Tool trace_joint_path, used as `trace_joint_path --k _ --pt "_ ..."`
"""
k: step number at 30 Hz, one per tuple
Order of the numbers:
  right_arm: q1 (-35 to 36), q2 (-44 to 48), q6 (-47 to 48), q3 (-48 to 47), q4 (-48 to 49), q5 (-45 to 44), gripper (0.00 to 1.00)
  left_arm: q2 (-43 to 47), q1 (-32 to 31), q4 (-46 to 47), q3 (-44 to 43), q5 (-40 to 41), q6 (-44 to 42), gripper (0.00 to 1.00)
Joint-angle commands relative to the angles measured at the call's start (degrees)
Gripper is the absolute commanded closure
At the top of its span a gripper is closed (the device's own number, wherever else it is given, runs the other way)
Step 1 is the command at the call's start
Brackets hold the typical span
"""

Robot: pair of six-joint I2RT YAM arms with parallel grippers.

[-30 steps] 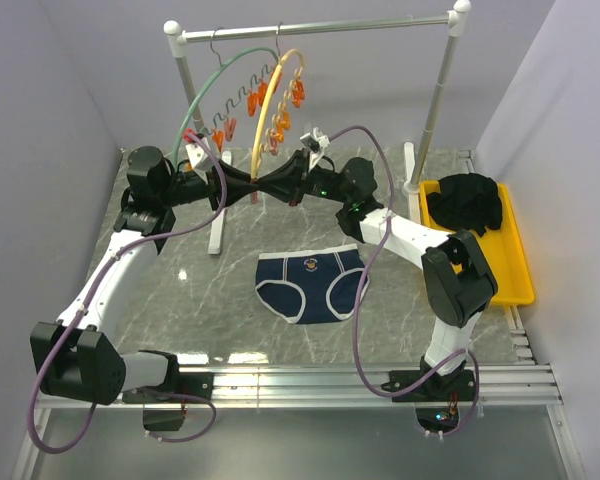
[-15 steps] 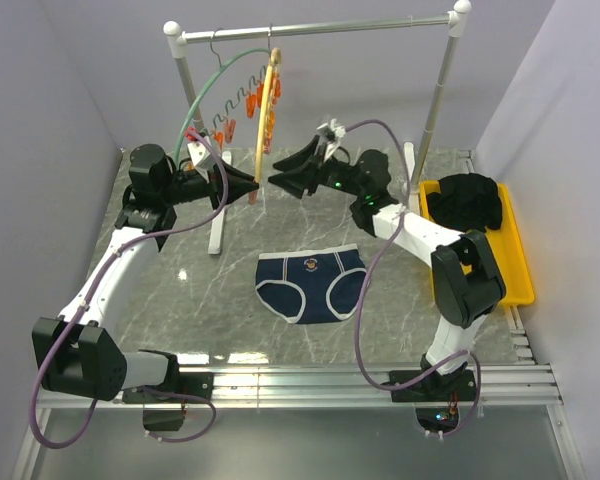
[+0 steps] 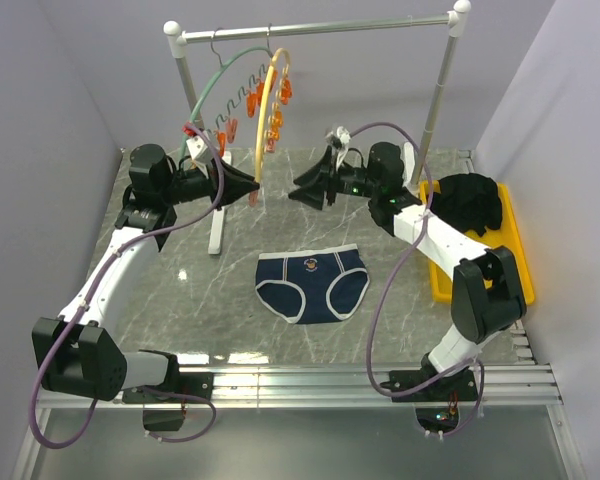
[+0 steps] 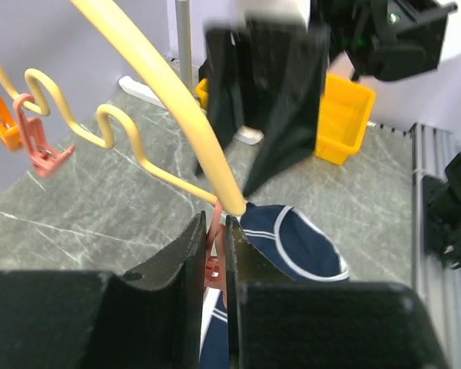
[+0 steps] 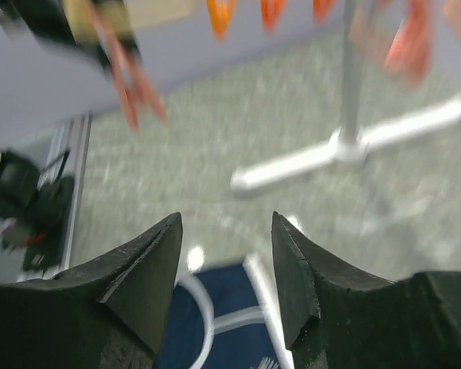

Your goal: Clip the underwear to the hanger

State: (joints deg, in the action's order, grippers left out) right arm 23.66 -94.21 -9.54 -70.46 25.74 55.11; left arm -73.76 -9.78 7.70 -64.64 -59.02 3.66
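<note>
My right gripper is to go lower next and come back, tilting down onto the end of the white waistband by the hanger.
The navy underwear (image 3: pixel 312 283) lies flat on the marble table, emblem up. The yellow hanger (image 3: pixel 265 110) hangs by its hook from the rail, with orange clips (image 3: pixel 276 115) along it. My left gripper (image 3: pixel 252 187) is at the hanger's lower end. In the left wrist view it (image 4: pixel 215 227) is shut on a pink-orange clip (image 4: pixel 212 261) just under the yellow arc (image 4: pixel 157 84), with the underwear (image 4: pixel 296 238) beneath. My right gripper (image 3: pixel 298 190) is open and empty, to the right of the hanger. In its blurred wrist view it (image 5: pixel 225 223) hangs above the underwear (image 5: pixel 219 338).
A green hanger (image 3: pixel 205 90) hangs left of the yellow one. The rack's left post (image 3: pixel 195 115) and foot (image 3: pixel 216 232) stand behind my left gripper. A yellow tray (image 3: pixel 517 275) with a black clothing pile (image 3: pixel 465 203) sits at the right edge.
My right gripper has let go at the hanger's lower end and drawn back to the right, jaws open. The hanger has swung. My left gripper has kept its hold on the clip.
</note>
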Motion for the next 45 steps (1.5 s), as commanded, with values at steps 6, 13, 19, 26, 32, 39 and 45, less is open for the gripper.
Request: trace_joint_path --k 6,13,19,26,32,39,45 --pt "2.70 4.67 16.90 9.11 -25.28 -6.32 0.47 2.04 0.11 6.80 1.27 1.54 9.35 1.00" --pt "9.82 -9.22 21.05 -2.83 -36.80 -18.10 0.46 2.39 0.03 5.74 1.27 1.81 8.20 1.00" --pt "13.95 -18.98 23.07 -11.01 -40.41 -26.54 0.39 1.95 0.03 5.48 0.83 1.72 8.29 1.00" --pt "17.12 -22.85 28.78 -10.86 -41.21 -32.60 0.37 1.33 0.03 6.18 0.39 1.55 8.99 1.00" --pt "19.58 -24.96 31.16 -9.08 -40.68 -38.50 0.37 0.89 0.11 6.27 0.04 1.46 8.91 1.00" --pt "19.76 -27.51 31.34 -11.46 -43.49 -37.89 0.39 1.07 0.03 6.09 0.39 1.46 8.47 1.00" --pt "19.93 -28.04 33.09 -12.34 -44.72 -37.10 0.86 0.90 0.03 5.57 0.13 1.63 8.47 1.00"
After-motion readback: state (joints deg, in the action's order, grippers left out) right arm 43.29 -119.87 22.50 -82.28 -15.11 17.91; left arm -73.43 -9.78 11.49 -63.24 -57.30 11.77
